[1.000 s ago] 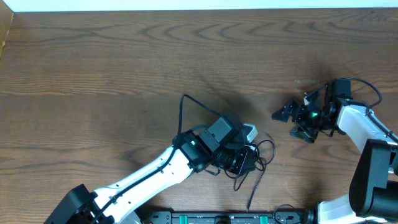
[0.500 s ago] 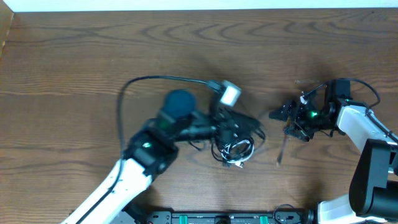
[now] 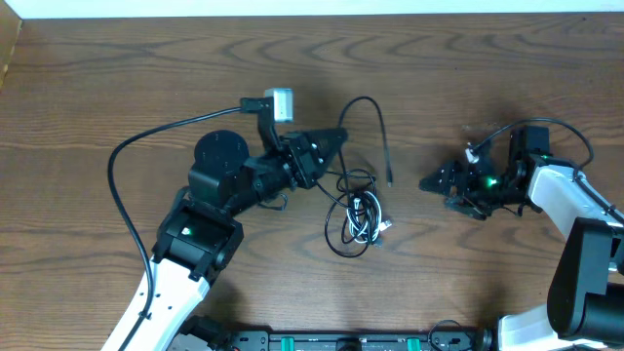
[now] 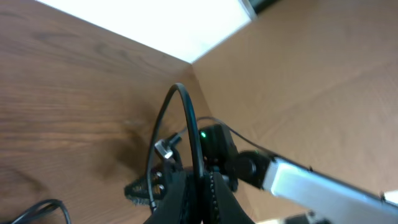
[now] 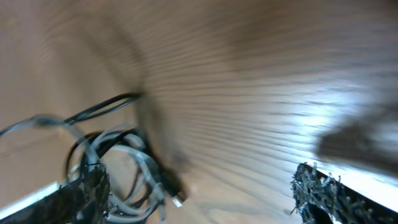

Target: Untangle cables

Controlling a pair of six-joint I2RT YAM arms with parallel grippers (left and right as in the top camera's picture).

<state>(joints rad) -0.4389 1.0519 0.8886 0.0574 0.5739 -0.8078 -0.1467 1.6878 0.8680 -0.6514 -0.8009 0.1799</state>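
The cable will next go with my left gripper to the right in the overhead view, over the bundle's edge by my open right gripper, and be released there because that gripper is open.
A loose bundle of cables (image 3: 354, 220), black cords with a white cord among them, lies on the wooden table between the arms. My left gripper (image 3: 338, 139) is shut on one black cable (image 3: 376, 113) that arcs up and over, its plug end (image 3: 390, 180) hanging to the right of the bundle. In the left wrist view the black cable (image 4: 186, 118) runs down between the shut left gripper (image 4: 203, 198). My right gripper (image 3: 444, 191) stands open to the right of the bundle, nothing between its fingers. The right wrist view shows the bundle (image 5: 121, 168) ahead of the open right gripper (image 5: 199, 199).
The left arm's thick black wiring (image 3: 127, 161) loops out over the table's left half. A white strip (image 3: 312, 8) marks the table's far edge. A brown cardboard wall (image 4: 323, 81) stands behind the right arm (image 4: 217, 149) in the left wrist view.
My left gripper has swung up and left away from the bundle, drawing one black cable out into a high arc. The bundle has shifted up and left. The right gripper has barely moved.
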